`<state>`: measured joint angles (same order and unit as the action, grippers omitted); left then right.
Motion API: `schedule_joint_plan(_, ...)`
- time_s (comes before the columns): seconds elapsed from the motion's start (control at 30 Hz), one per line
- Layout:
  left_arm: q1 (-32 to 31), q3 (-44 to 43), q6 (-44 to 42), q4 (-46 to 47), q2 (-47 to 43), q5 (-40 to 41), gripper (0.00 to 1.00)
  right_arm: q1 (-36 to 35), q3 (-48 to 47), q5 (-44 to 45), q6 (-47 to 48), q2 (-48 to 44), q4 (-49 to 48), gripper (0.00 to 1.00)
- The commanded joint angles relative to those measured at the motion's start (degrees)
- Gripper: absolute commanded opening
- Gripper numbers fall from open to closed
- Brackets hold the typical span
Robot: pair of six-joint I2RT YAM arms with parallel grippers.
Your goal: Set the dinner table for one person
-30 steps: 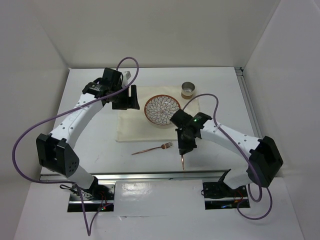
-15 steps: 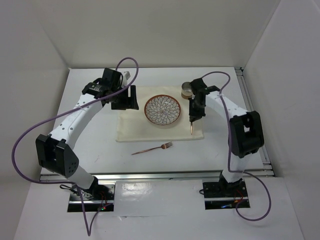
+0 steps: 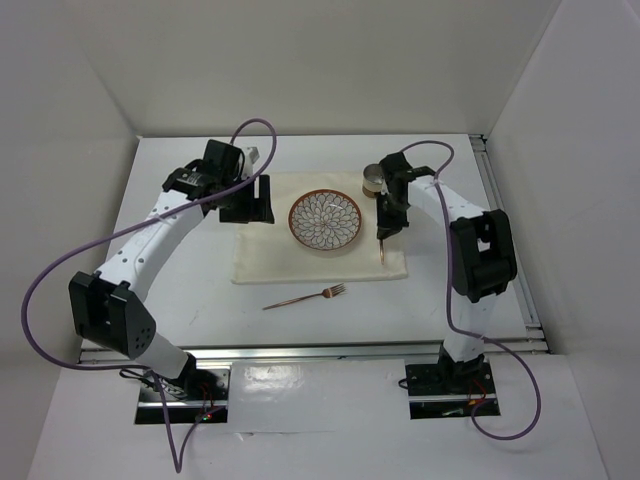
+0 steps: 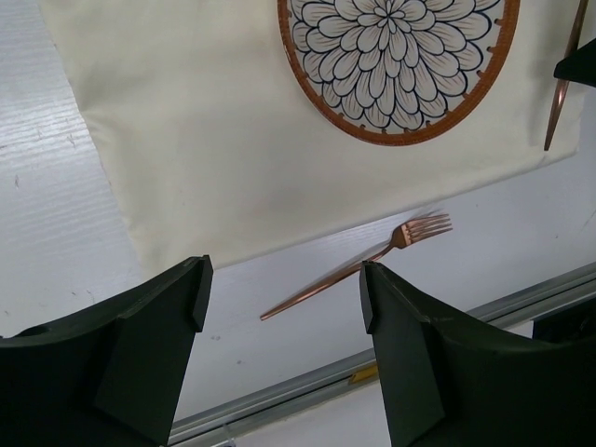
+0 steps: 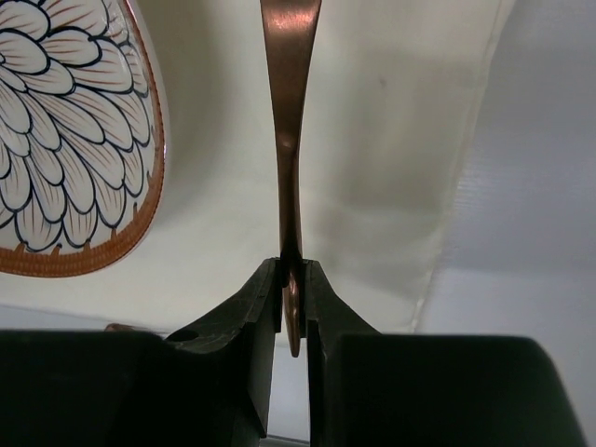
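The slim copper utensil is still hovering. My right gripper should move down and a little toward the plate (image 3: pixel 326 221) and let go of the utensil onto the bare cloth strip (image 3: pixel 379 257) there.
The white dinner table (image 3: pixel 180 280) bears a cream cloth (image 3: pixel 270 255) with a flower-patterned plate (image 3: pixel 326 221) on it. My right gripper (image 3: pixel 385 228) is shut on a slim copper utensil (image 3: pixel 384 252), held low over the cloth just right of the plate; in the right wrist view my gripper (image 5: pixel 293 279) pinches its end and the utensil (image 5: pixel 289 93) runs away beside the plate (image 5: pixel 65 140). A copper fork (image 3: pixel 305 296) lies on the table in front of the cloth. My left gripper (image 3: pixel 258 200) is open and empty over the cloth's left part, high above the fork (image 4: pixel 363 265).
A small metal cup (image 3: pixel 374 180) stands at the cloth's far right corner, just behind my right wrist. A metal rail (image 3: pixel 320 350) runs along the table's near edge. White walls close in the back and sides.
My right arm has swung the copper utensil from the table's front, near the fork, back to the cloth right of the plate. The left arm has barely moved.
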<state>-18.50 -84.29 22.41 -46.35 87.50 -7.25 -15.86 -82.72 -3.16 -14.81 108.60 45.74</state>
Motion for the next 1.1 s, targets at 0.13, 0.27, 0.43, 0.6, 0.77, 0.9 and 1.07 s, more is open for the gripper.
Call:
schedule_joint_plan(0.13,0.22,2.02,-1.94,0.38,-3.04,0.65,0.83,0.30,-2.54,-1.85,1.36,4.51,-1.70,0.00)
schedule_joint_plan(0.27,0.22,5.00,-1.94,0.38,-4.27,1.18,0.83,0.30,-0.79,-2.47,0.84,4.52,-2.23,0.00)
schedule_joint_plan(0.43,-0.30,8.61,-1.94,0.38,-5.41,1.70,0.83,0.30,0.98,-1.85,-0.22,4.52,-3.37,0.11)
schedule_joint_plan(0.6,-3.73,13.53,-2.64,0.38,-5.94,1.01,0.83,0.30,0.98,-0.62,-0.84,4.52,-3.90,0.45)
schedule_joint_plan(0.77,-10.41,15.73,-0.97,0.56,-7.44,3.20,0.83,0.30,-0.08,0.52,-1.36,1.62,-2.68,0.58)
schedule_joint_plan(0.9,-15.32,16.26,-1.84,0.56,-5.07,6.44,0.82,-0.84,-1.39,1.75,-1.36,-2.85,-0.13,0.64)
schedule_joint_plan(1.07,-22.43,13.37,-5.18,-0.06,1.52,6.54,0.82,-0.84,2.01,3.60,-2.51,-13.73,2.42,0.65)
